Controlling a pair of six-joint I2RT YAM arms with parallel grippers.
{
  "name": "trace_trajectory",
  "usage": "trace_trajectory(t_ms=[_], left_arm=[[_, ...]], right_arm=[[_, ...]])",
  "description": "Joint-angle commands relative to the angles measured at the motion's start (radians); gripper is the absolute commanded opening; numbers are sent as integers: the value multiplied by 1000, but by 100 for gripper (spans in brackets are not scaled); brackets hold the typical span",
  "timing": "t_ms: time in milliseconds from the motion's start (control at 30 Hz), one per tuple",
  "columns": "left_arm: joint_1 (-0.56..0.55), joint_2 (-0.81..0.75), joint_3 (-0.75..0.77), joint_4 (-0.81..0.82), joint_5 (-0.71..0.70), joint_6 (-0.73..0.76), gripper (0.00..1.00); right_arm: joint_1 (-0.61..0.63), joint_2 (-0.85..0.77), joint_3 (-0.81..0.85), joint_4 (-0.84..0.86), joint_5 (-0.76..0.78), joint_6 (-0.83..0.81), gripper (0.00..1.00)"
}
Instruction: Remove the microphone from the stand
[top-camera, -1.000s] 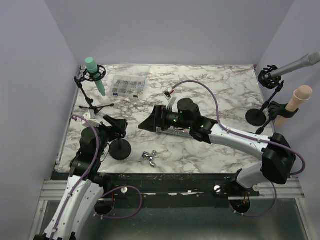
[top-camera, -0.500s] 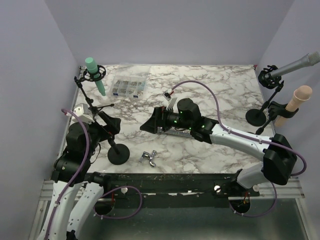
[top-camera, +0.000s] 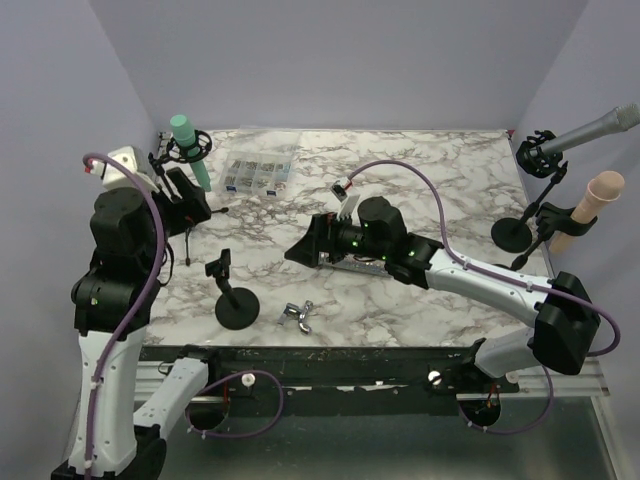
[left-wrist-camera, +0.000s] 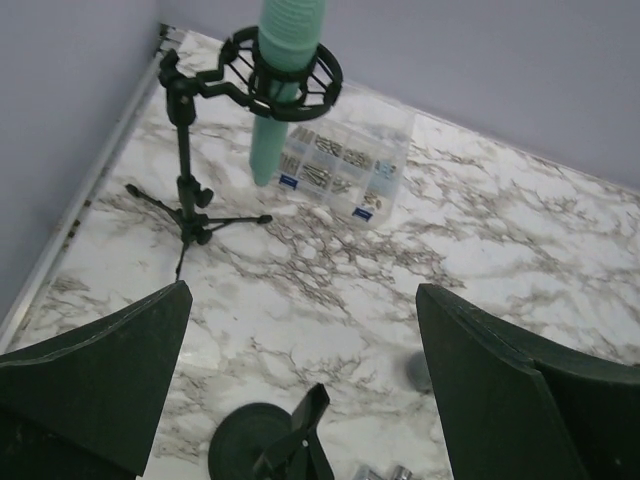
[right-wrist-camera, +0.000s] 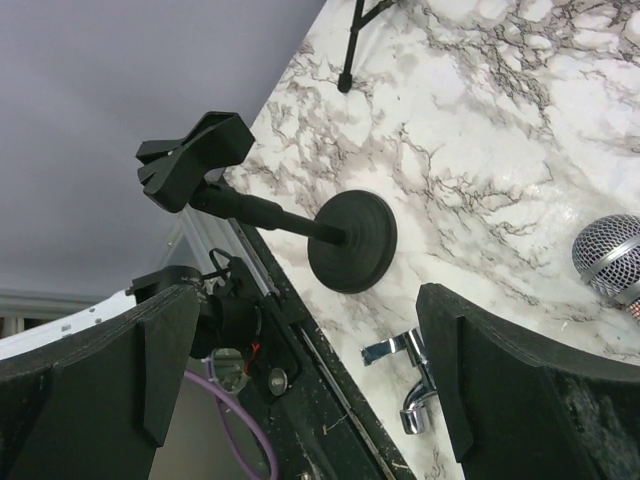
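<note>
My left gripper will move outward next and close its open fingers around the upper part of the green microphone (top-camera: 183, 129) (left-wrist-camera: 291, 26), because the microphone's upper part is clear above the shock mount.
The black stand with a round base (top-camera: 238, 306) and an empty clip (top-camera: 218, 265) stands upright at the table's near left. It also shows in the right wrist view (right-wrist-camera: 350, 240) and in the left wrist view (left-wrist-camera: 252, 447). The microphone's silver mesh head (right-wrist-camera: 610, 260) lies on the table by my right gripper's far finger. In the top view my right arm mostly hides it. My right gripper (top-camera: 303, 246) (right-wrist-camera: 310, 370) is open and empty, low over the table right of the stand. My left gripper (top-camera: 186, 196) (left-wrist-camera: 300, 390) is open and empty, raised high behind the stand.
A green microphone in a shock mount on a tripod (top-camera: 190, 150) stands at the far left, close to my left gripper. A clear parts box (top-camera: 258, 175) lies beside it. A metal tap (top-camera: 300, 316) lies near the front edge. Two more microphones on stands (top-camera: 590, 130) (top-camera: 590, 205) are at the right.
My left arm has lifted off the stand and swung up and back toward the far left. The stand stays upright with its clip empty. My right arm has barely moved.
</note>
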Motion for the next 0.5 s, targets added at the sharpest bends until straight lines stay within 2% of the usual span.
trace_trajectory(t_ms=[0,167,300,467], left_arm=[[133,95,67,20,72,79,98],[223,166,31,189,133,52,99],[259,218,-6,348,255,116,98],[258,340,33,436,208,158,94]], right_arm=[[4,-24,12,-43,28,-26,100],[4,-35,8,-76,54,-30,100],[4,-48,21,-105,62,-46,100],[3,-47,56,-168,104,-75,100]])
